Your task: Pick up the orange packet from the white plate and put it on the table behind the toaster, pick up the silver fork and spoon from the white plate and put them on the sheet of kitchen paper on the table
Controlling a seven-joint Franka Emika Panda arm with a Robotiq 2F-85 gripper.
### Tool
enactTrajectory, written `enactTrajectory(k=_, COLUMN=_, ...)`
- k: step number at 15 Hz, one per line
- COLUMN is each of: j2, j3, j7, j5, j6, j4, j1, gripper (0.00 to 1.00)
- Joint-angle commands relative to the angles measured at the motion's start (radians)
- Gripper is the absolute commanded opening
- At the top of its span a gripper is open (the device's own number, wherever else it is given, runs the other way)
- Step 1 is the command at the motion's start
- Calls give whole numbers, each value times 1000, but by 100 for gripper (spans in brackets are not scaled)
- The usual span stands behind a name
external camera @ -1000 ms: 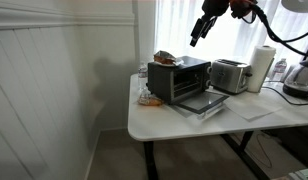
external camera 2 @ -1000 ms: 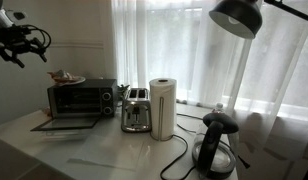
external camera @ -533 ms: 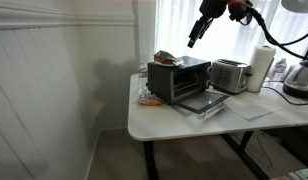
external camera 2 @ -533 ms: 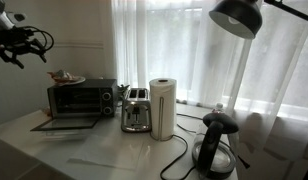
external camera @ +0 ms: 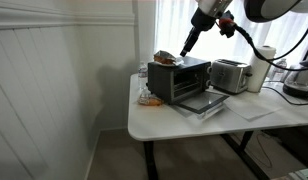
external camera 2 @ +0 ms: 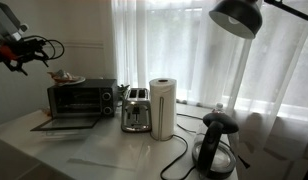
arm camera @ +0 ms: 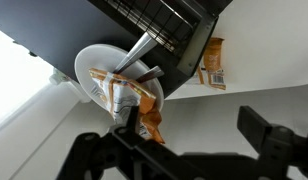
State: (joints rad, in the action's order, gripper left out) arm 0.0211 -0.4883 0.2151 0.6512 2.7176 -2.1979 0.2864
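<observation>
Next, my gripper comes down toward the white plate [arm camera: 92, 66], onto the orange packet's end at the plate's rim [arm camera: 148, 114], since it sticks out there, clear of the fork and spoon.
A white plate [arm camera: 92, 66] sits on top of the black toaster oven [external camera: 180, 79]. On it lie an orange packet [arm camera: 132, 102] and the silver fork and spoon [arm camera: 136, 52]. The plate shows in both exterior views [external camera: 166, 61] [external camera 2: 66, 79]. My gripper [arm camera: 184, 150] is open and empty. It hovers in the air above and beside the plate in both exterior views [external camera: 187, 43] [external camera 2: 21, 56]. A sheet of kitchen paper [external camera: 250, 112] lies on the white table; it also shows in an exterior view [external camera 2: 90, 162]. The silver toaster [external camera: 230, 75] stands next to the oven.
The oven door [external camera: 204, 101] hangs open over the table. A second orange packet [arm camera: 210, 62] lies on the table beside the oven. A paper towel roll [external camera 2: 162, 108], a black kettle [external camera 2: 216, 146] and a lamp [external camera 2: 238, 17] stand further along. Curtains hang behind.
My gripper has moved down and closer to the plate on the oven. It stays open. Nothing on the plate or the table has moved.
</observation>
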Motion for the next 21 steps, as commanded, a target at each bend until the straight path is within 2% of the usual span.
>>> enactTrajectory(k=1, j2=56, j3=13, j7=-7, j5=119, j6=92, j4=18, j1=-5, gripper=100)
enactTrajectory(k=6, j2=109, j3=49, j7=24, j5=321, j6=158, j4=55, j1=2, gripper=100)
enactTrajectory(k=9, j2=137, j3=69, j7=52, j5=427, j6=158, j4=87, j1=7, gripper=100)
enactTrajectory(k=14, j2=195, j3=91, j7=124, j5=602, j6=127, j4=150, j1=29, gripper=95)
enactTrajectory(k=17, j2=227, j3=98, j7=174, j5=698, j6=115, j4=178, j1=36, gripper=82)
enactTrajectory(k=18, j2=235, j3=102, j7=206, j5=735, j6=107, j4=188, j1=40, gripper=74)
enactTrajectory(k=20, j2=253, j3=108, j7=249, j5=809, j6=93, j4=205, j1=43, gripper=76)
enactTrajectory(k=21, j2=260, j3=108, j7=271, j5=839, j6=85, j4=212, j1=44, gripper=70)
